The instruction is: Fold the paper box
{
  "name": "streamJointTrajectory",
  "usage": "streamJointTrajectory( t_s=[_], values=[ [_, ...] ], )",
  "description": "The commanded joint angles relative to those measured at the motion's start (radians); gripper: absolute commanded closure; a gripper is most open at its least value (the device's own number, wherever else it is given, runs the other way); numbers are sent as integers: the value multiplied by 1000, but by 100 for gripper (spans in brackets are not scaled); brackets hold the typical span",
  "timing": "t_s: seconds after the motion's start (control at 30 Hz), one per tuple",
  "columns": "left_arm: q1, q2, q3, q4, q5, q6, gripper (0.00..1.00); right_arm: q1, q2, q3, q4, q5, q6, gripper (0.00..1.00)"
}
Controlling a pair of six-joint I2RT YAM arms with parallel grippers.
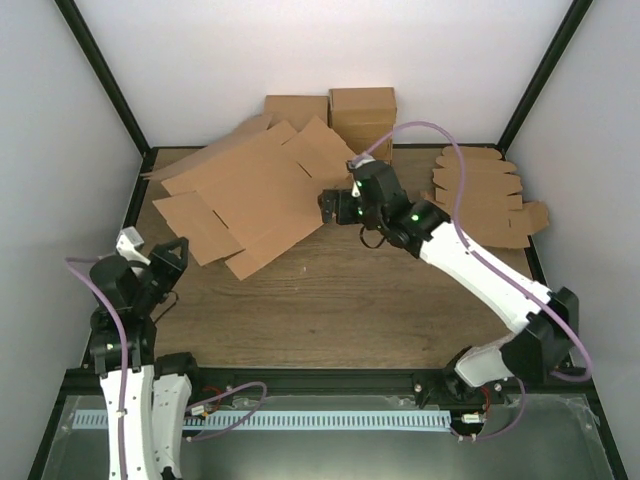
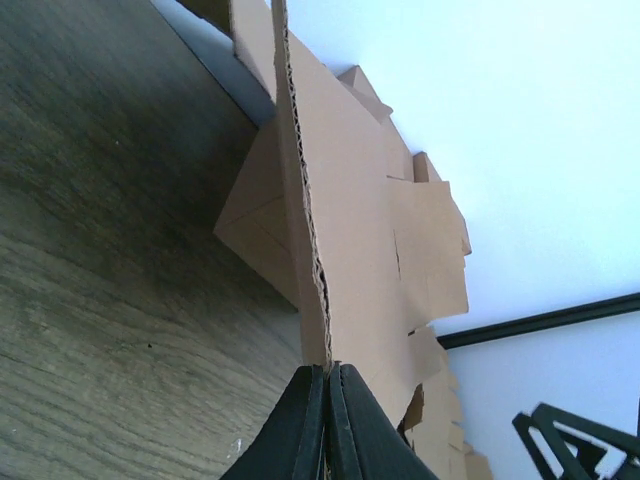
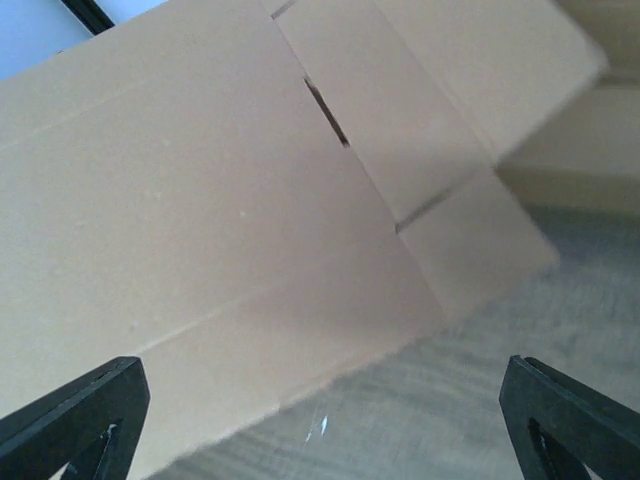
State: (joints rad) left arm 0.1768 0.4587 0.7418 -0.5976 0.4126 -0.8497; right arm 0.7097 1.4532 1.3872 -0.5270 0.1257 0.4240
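I need to move my right gripper down and back next and turn it to take the box blank's loose edge between my open fingers, because that edge runs at an angle ahead of them.
A flat brown cardboard box blank [image 1: 250,185] lies unfolded on the wooden table, left of centre. My left gripper [image 1: 178,250] is at its near-left flap. In the left wrist view the left gripper [image 2: 328,368] is shut on the corrugated edge of the blank [image 2: 350,230], which stands edge-on above the black fingers. My right gripper [image 1: 328,208] is at the blank's right edge. In the right wrist view the right gripper [image 3: 320,400] is wide open and empty, with the blank [image 3: 220,200] just ahead of it, raised slightly off the table.
Two folded cardboard boxes [image 1: 345,112] stand at the back wall. A stack of flat blanks [image 1: 485,195] lies at the right. Black frame rails edge the table, and the wood [image 1: 340,300] shows between the arms.
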Motion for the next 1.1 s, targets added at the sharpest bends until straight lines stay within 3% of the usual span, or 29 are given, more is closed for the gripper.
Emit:
streamJointTrajectory(
  t_s=[0.0,0.1,0.2,0.3,0.8,0.93,1.07],
  values=[
    [0,-40,-49,39,0,-48,96,-3,-126,-127,-33,-89,294,0],
    [0,-53,-68,45,4,-57,96,-3,-237,-300,122,-217,460,0],
    [-1,-55,-71,45,6,-58,96,-3,-317,-495,400,-363,625,0],
    [0,-54,-71,48,10,-61,96,1,-292,-584,621,-482,748,1],
    [-3,-52,-76,48,34,-67,96,75,-9,-523,876,-401,876,9],
    [-5,-51,-81,51,35,-69,96,87,42,-505,878,-342,894,18],
    [-9,-49,-80,53,37,-67,95,88,79,-481,895,-340,897,33]
  ],
)
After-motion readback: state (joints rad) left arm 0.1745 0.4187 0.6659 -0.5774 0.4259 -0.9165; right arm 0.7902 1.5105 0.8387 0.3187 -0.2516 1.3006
